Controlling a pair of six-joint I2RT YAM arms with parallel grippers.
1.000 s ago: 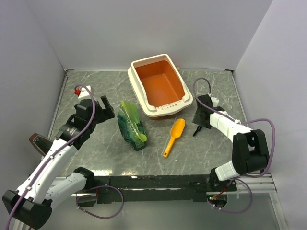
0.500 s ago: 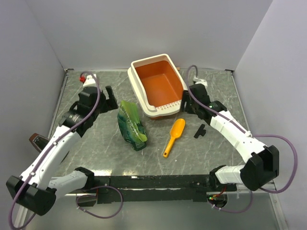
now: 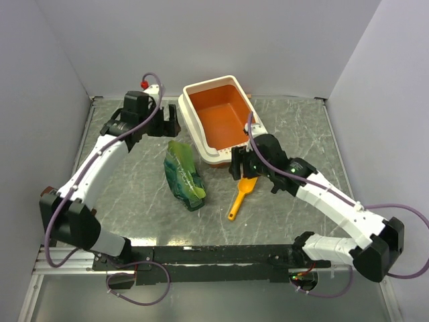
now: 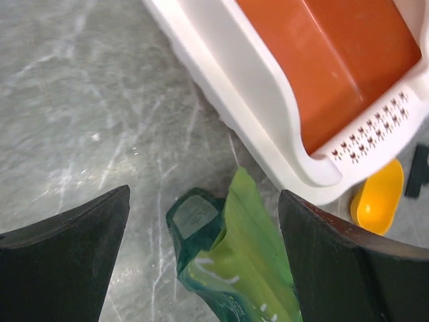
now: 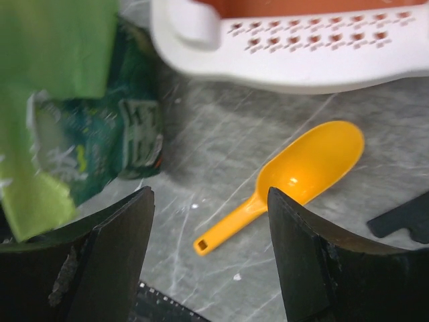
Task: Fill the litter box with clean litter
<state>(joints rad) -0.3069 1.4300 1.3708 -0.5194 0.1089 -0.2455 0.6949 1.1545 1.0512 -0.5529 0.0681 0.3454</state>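
Observation:
I will turn my left gripper, move it back down toward the bag's light green far end (image 3: pixel 178 149) (image 4: pixel 247 201) and close on it, because it stands up within reach of the open fingers.
The litter box (image 3: pixel 193 129), orange inside with a cream rim, stands at the back middle and holds nothing that I can see. No clean litter is in view. A green crinkly bag (image 3: pixel 184 176) lies in front of the box on the left. An orange-yellow scoop (image 3: pixel 242 191) lies in front of the box on the right. My left gripper (image 3: pixel 169 125) is open and empty beside the box's left wall, above the bag's far end (image 4: pixel 248 268). My right gripper (image 3: pixel 240 168) is open and empty over the scoop (image 5: pixel 295 178), near the box's holed edge (image 5: pixel 301 67).
A small black piece (image 3: pixel 278 182) lies on the marbled table to the right of the scoop. Grey walls close the left, back and right sides. A black rail (image 3: pixel 221 253) runs along the front edge.
My left arm has reached back and right, up to the box's left side. My right arm has swung left from the table's right side to above the scoop. Box, bag and scoop have not moved.

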